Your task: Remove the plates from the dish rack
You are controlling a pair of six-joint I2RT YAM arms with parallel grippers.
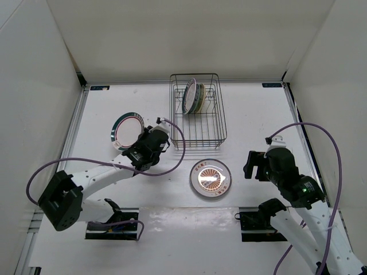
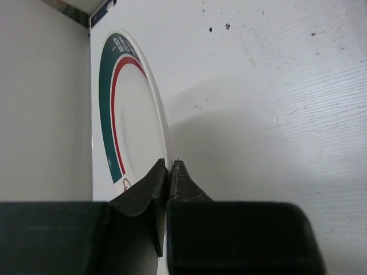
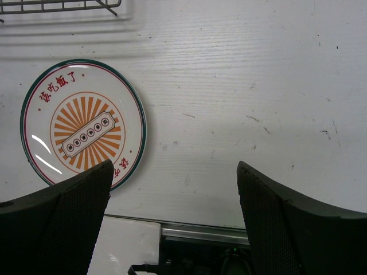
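My left gripper holds the white plate's rim. It will move back and down next, clear of the sunburst plate, and let go of the white plate's rim.
The dark wire dish rack (image 1: 200, 123) stands at the back centre, with three plates (image 1: 192, 96) upright on edge in its far left part. The plate with the orange sunburst centre (image 1: 210, 178) lies flat on the table in front of the rack and also shows in the right wrist view (image 3: 83, 123). My left gripper (image 1: 140, 144) is shut on the rim of the white plate with the dark green rim (image 1: 126, 127), left of the rack. In the left wrist view the gripper (image 2: 170, 166) pinches that plate's (image 2: 129, 114) edge. My right gripper (image 1: 254, 165) is open and empty, right of the sunburst plate.
White walls enclose the table on the left, back and right. The rack's near edge (image 3: 63, 6) shows at the top of the right wrist view. The arm base mounts (image 1: 112, 223) sit at the near edge. A purple cable (image 1: 172, 150) loops from the left arm beside the rack.
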